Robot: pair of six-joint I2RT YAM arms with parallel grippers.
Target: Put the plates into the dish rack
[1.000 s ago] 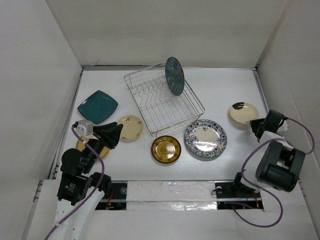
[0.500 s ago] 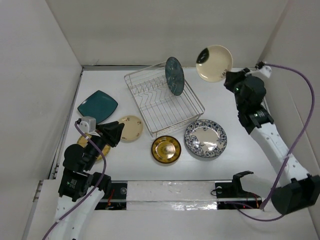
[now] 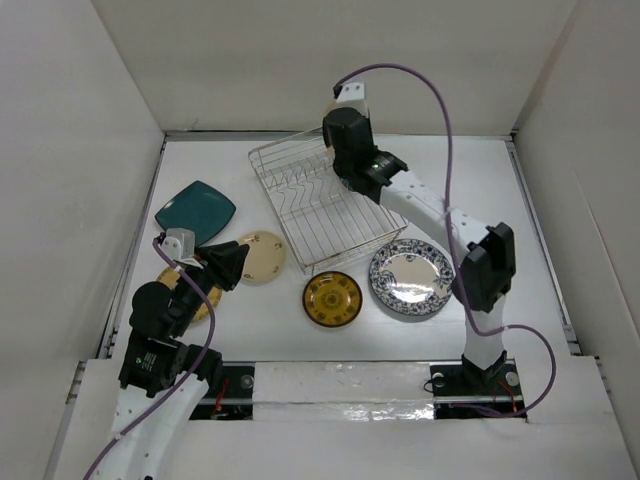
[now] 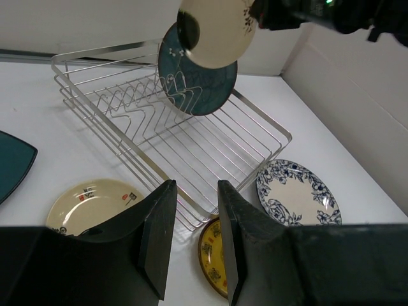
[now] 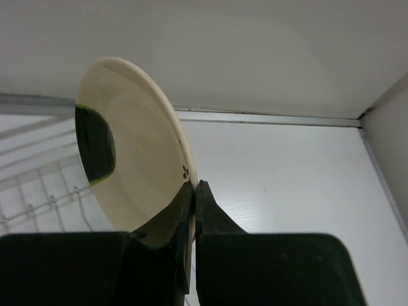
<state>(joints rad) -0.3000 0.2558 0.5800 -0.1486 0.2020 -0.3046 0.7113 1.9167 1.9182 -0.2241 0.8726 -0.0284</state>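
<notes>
My right gripper lowers and shifts toward the empty wire dividers beside the dark teal round plate (image 4: 197, 86) next, since that plate already fills its slot.
My right gripper (image 5: 193, 185) is shut on the rim of a small cream plate (image 5: 134, 159) with a dark patch, held on edge. In the left wrist view this plate (image 4: 213, 29) hangs just above the dark teal round plate (image 4: 197, 86), which stands upright in the silver wire dish rack (image 4: 191, 150). From above, the right gripper (image 3: 342, 150) is over the rack's (image 3: 345, 252) far end and the arm hides both plates. My left gripper (image 4: 194, 191) is open and empty, high at the front left (image 3: 225, 262).
On the table lie a teal rounded-square plate (image 3: 195, 212), a small cream plate (image 3: 260, 255), a gold-brown plate (image 3: 332, 298), a blue-and-white patterned plate (image 3: 411, 277) and a yellowish plate (image 3: 204, 306) partly under my left arm. White walls enclose the table.
My right arm lifted the cream plate from the table's right side and swung it left to above the rack's far end. The left arm has barely moved.
</notes>
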